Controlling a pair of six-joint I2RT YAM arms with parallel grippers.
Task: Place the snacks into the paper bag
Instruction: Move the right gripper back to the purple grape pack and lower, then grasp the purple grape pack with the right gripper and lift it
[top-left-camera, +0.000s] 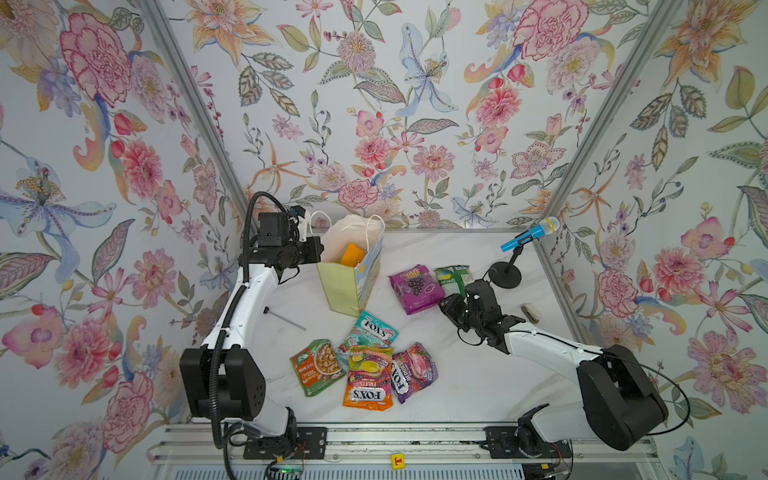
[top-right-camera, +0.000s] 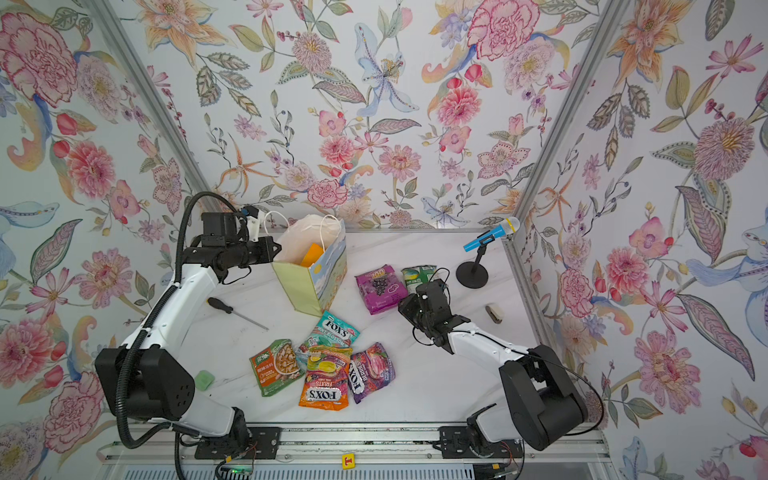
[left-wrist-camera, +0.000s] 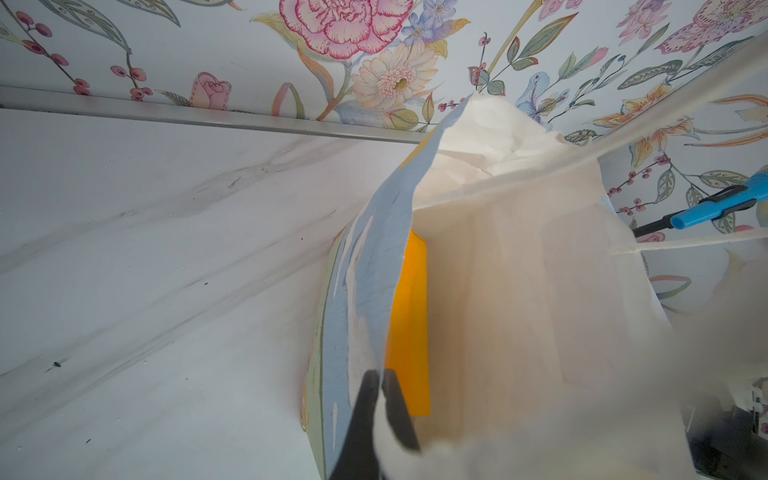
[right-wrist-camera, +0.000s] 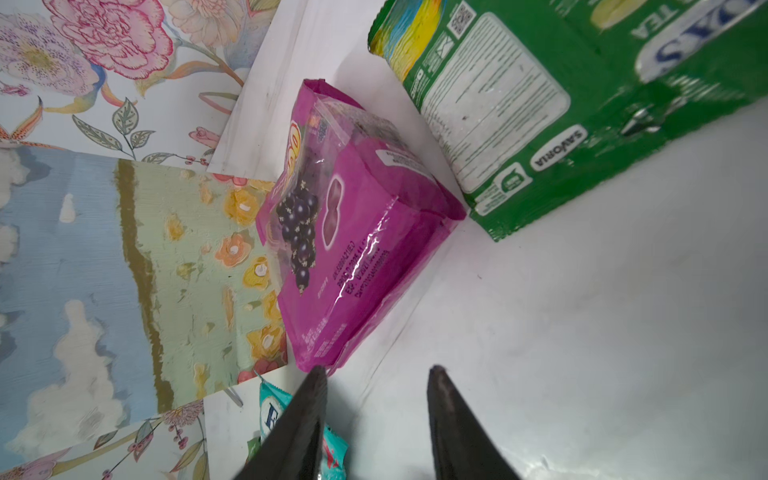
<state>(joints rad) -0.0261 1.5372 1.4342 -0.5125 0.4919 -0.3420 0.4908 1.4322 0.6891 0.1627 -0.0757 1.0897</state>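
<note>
My right gripper will advance onto the near edge of the purple bag (top-left-camera: 427, 307) beside the green packet and close across it, since that edge lies uncovered before its fingers.
The paper bag (top-left-camera: 347, 286) (top-right-camera: 301, 286) stands upright at the back left, mouth open. My left gripper (top-left-camera: 320, 248) (left-wrist-camera: 380, 374) is shut on its rim, pinching the painted wall (left-wrist-camera: 365, 270). A yellow packet (top-left-camera: 352, 254) (left-wrist-camera: 409, 324) sits inside. My right gripper (top-left-camera: 446, 305) (right-wrist-camera: 376, 370) is open and empty, low over the table beside the purple "100" bag (top-left-camera: 415, 289) (right-wrist-camera: 353, 232). A green packet (top-left-camera: 453, 278) (right-wrist-camera: 540, 104) lies behind it. In front lie the teal (top-left-camera: 370, 330), orange (top-left-camera: 369, 376) and purple (top-left-camera: 413, 370) FOX'S bags and the nut pouch (top-left-camera: 318, 365).
A blue microphone on a black stand (top-left-camera: 530, 235) is at the back right, with a small beige object (top-left-camera: 531, 312) near the right wall. A screwdriver (top-right-camera: 237, 311) lies left of the bag, and a small green thing (top-right-camera: 204, 380) sits by the left arm's base.
</note>
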